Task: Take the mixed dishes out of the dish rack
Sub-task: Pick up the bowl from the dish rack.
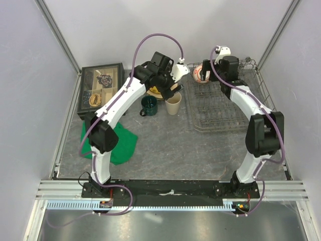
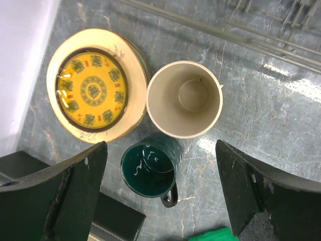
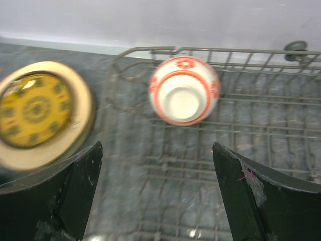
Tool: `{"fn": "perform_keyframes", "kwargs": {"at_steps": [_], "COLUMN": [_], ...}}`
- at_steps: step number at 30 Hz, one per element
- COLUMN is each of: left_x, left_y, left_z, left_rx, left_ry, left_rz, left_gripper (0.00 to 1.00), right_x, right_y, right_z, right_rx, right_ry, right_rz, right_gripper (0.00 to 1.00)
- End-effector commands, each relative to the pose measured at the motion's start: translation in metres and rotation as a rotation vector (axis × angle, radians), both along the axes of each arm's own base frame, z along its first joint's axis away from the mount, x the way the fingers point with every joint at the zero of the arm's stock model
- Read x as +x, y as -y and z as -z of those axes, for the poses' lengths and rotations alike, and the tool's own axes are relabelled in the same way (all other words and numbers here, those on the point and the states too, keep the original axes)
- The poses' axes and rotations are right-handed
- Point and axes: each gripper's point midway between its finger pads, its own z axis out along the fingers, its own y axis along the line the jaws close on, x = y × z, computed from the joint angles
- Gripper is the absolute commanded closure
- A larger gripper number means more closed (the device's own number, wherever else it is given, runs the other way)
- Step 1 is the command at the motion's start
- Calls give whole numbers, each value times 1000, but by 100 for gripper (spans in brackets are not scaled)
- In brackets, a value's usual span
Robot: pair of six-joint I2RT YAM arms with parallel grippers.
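The bowl's round foot (image 3: 182, 104) is below, facing my right gripper's open fingers clear of the wires, so they should go down astride it and close.
The plate with the yellow-green centre (image 2: 93, 85) lies on the table left of the grey wire dish rack (image 1: 220, 108), stacked on another plate. The beige handleless cup (image 2: 184, 99) and the dark green mug (image 2: 150, 166) stand upright beside it. My left gripper (image 2: 160, 145) is open and empty above the mug and cup. The red-and-white bowl (image 3: 184, 90) lies on its side in the rack's far left corner (image 1: 201, 73), its foot toward the camera. My right gripper (image 3: 156, 145) is open and empty over the rack, short of the bowl.
A black box with a glass lid (image 1: 102, 89) stands at the far left. A green cloth (image 1: 120, 143) lies near the left arm's base. The rack's raised wire sides (image 3: 225, 50) surround the bowl. White walls close in the back and both sides.
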Motion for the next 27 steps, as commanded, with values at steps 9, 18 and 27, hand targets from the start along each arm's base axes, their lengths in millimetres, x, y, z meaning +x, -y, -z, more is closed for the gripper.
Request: {"fn": "perform_keyframes", "kwargs": {"at_steps": [9, 18, 27], "left_x": [10, 13, 13], "left_y": [-18, -23, -22], "left_z": [-39, -22, -16], "left_rx": [-110, -92, -87], "left_ry": [120, 99, 88], "left_rz": [-65, -73, -77], "left_gripper": [5, 5, 5], "right_x": [81, 104, 110], "right_y": [7, 16, 16], "right_z": [46, 72, 89], "right_rx": [-221, -288, -327], "right_ry": [69, 46, 41], "right_rz": [104, 145, 127], "right_gripper": [2, 2, 2]}}
